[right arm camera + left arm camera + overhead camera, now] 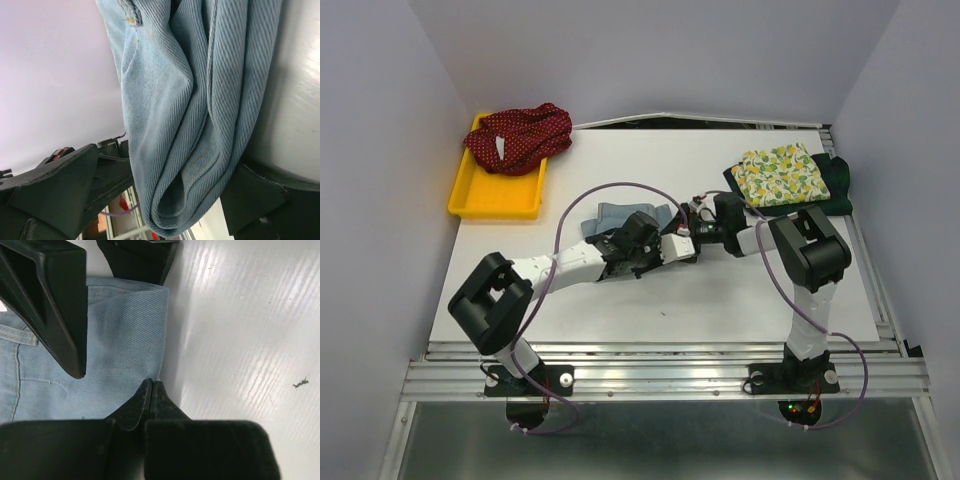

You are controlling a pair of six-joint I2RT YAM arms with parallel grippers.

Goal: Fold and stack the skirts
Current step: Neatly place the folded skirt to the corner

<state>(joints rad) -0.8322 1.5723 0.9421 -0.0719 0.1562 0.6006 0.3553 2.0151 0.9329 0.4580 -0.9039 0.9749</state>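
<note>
Next, my right gripper nudges farther along a thick denim [125, 340] fold toward the skirt's middle, then closes, since the fold already stands between its open fingers.
The light-blue denim skirt [620, 215] lies bunched mid-table, partly under both arms. My left gripper [686, 244] is shut; its tips [150, 390] meet right at the denim's [125, 340] edge, and no cloth shows between them. My right gripper [699, 223] is open, with a thick fold of the denim [200, 125] between its fingers [55, 190]; those fingers also show in the left wrist view [50, 305]. The red white-dotted skirt [520, 135] lies crumpled in the yellow tray. The lemon-print skirt [780, 175] lies folded on the dark green one [840, 185] at the back right.
The yellow plastic tray [495, 200] sits at the back left. The white table [720, 300] ends in metal rails at its front and right edges. Grey walls close in on the left, back and right.
</note>
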